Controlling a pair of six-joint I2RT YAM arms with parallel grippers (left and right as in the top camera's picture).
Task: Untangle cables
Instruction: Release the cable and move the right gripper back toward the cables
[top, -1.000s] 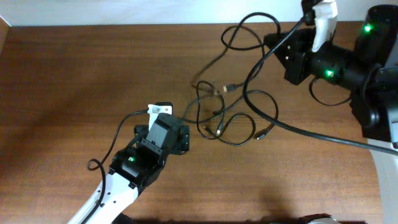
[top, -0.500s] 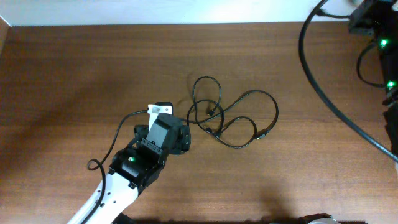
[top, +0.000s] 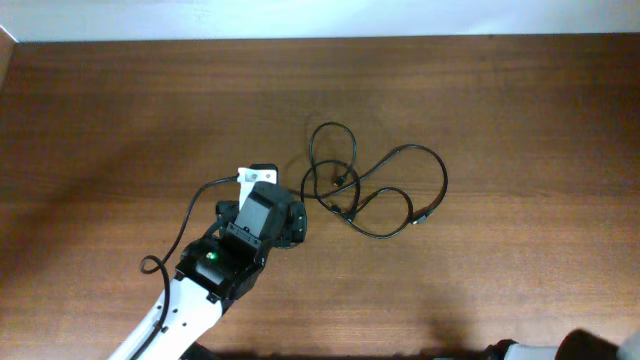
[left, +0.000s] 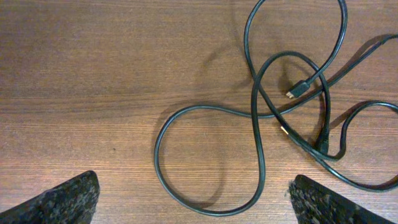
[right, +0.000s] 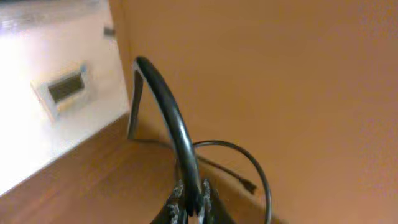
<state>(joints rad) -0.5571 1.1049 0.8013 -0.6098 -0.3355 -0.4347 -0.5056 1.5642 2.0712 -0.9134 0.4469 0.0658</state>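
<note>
The black cable is held by my right gripper apart from the loops that still cross, so I will next lower it toward the brown tabletop and release it there.
Thin black cables (top: 342, 183) lie in overlapping loops on the brown table, just right of my left gripper (top: 298, 222). In the left wrist view the cables (left: 255, 118) cross several times, with a small plug end (left: 297, 90) among them. My left gripper (left: 194, 190) is open, and one loop lies between its fingers. My right gripper (right: 189, 202) is out of the overhead view. It is shut on a black cable (right: 168, 106) that arches up from its fingers. A thin cord with a plug end (right: 249, 185) hangs behind it.
The table's far edge (top: 320, 40) meets a white surface. In the right wrist view a white wall with a small plate (right: 62, 90) is at the left, with brown table surface (right: 93, 174) below it.
My right arm has swung sideways out of the overhead view, taking a cable with it. Fewer loops lie on the table. The left arm has not moved.
</note>
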